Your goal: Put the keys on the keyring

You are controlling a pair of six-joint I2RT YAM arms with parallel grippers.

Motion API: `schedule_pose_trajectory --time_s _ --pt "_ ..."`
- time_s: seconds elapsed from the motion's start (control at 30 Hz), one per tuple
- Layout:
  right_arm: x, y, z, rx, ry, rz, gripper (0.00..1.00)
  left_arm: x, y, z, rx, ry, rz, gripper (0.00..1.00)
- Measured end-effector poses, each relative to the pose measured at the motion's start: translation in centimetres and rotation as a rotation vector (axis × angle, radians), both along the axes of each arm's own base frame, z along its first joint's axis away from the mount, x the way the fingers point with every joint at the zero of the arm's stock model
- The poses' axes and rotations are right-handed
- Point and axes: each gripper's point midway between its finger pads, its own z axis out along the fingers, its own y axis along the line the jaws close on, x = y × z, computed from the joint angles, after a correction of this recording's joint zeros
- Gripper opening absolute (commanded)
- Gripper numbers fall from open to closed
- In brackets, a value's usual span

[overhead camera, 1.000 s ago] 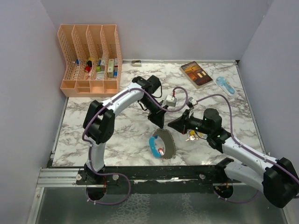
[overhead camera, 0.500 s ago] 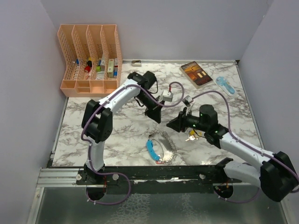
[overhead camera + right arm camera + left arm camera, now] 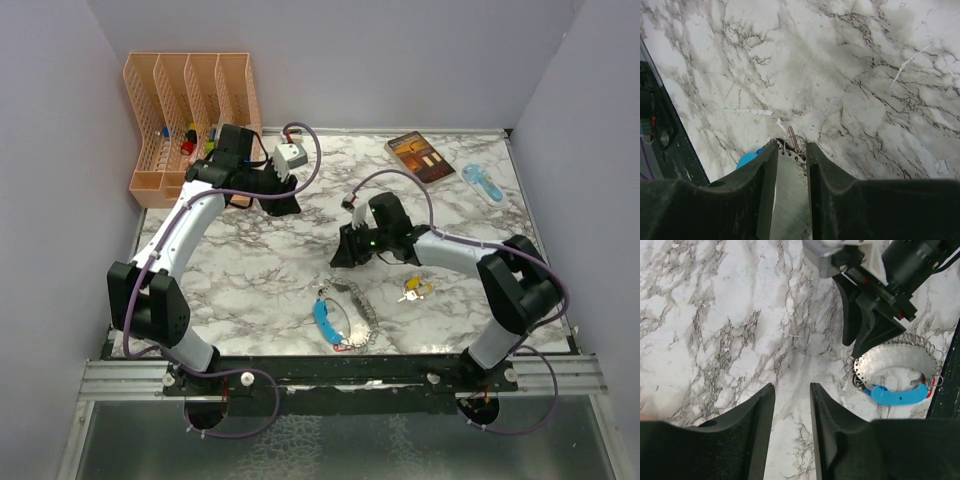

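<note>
The thin wire ring [image 3: 331, 284] [image 3: 796, 142] at the keyring's far end sticks out past the grey metal. So my right gripper moves down slightly, back onto that ring, next.
The keyring [image 3: 347, 310] lies flat on the marble near the front edge, with its light-blue curved piece [image 3: 323, 320] and one curved grey metal plate with small wire rings along its edge. My right gripper [image 3: 339, 258] is open at the keyring's far end; in the right wrist view [image 3: 791, 146] the grey plate [image 3: 790, 200] and thin wire ring show between my fingers. Small gold keys [image 3: 413, 290] lie loose on the table to the right. My left gripper [image 3: 293, 205] is open and empty at the back left; its wrist view [image 3: 791, 387] shows the keyring [image 3: 895, 357] and the right gripper [image 3: 855, 347].
An orange file organizer [image 3: 190, 120] stands at the back left. A brown book [image 3: 420, 158] and a light-blue object [image 3: 482, 182] lie at the back right. A small metal piece [image 3: 292, 134] lies by the back wall. A black rail [image 3: 330, 370] runs along the front edge.
My left gripper drew away to the back left. The keyring dropped flat. My right gripper moved a little left by the keyring's far end.
</note>
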Motion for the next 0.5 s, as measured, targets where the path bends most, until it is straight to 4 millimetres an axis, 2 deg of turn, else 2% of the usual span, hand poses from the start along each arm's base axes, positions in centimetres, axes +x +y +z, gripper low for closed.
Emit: schedule_pose_trajectory --time_s 0.2,0.5 --pt "-0.1 0.5 -3.2 -0.084 0.089 0.034 0.3 0.1 0.5 -1.4 0.009 0.028 0.039 0.39" --pt "-1.5 -0.3 -5.0 -0.155 0.172 0.057 0.3 0.7 1.1 -1.5 0.003 0.03 0.068 0.38"
